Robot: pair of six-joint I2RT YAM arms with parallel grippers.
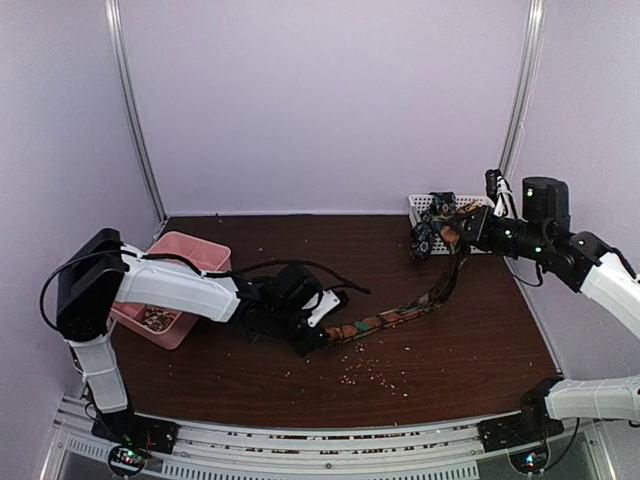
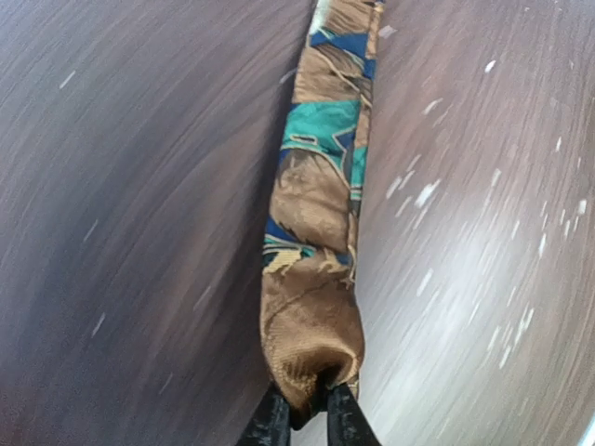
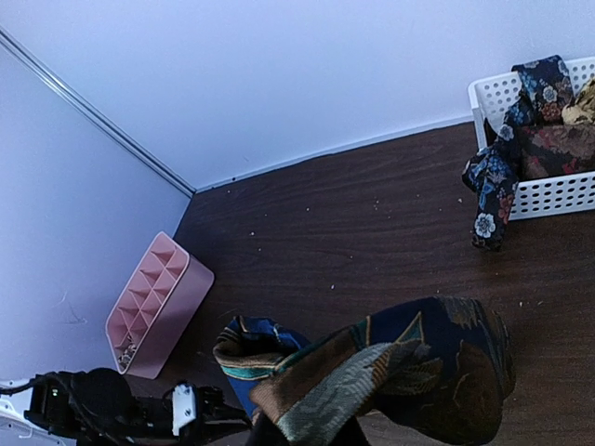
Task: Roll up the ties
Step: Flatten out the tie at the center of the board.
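The tie's wide end will next be lowered by my right gripper, which will then let go of it on the open table (image 1: 463,308).
A long tie (image 1: 400,318) patterned in brown, teal and blue stretches across the dark table from centre to right. My left gripper (image 1: 306,340) is shut on its narrow end, low on the table. In the left wrist view the brown tip is pinched between the black fingers (image 2: 270,423) and the tie (image 2: 321,186) runs away from them. My right gripper (image 1: 460,238) is shut on the wide end and holds it above the table near the basket. In the right wrist view the bunched tie (image 3: 400,367) hides most of the jaws.
A white basket (image 1: 424,205) at the back right holds more ties, and a dark floral one (image 3: 488,190) hangs over its wall (image 3: 558,195). A pink divided organizer (image 1: 185,250) stands at the left. Pale crumbs (image 1: 372,370) lie scattered on the table.
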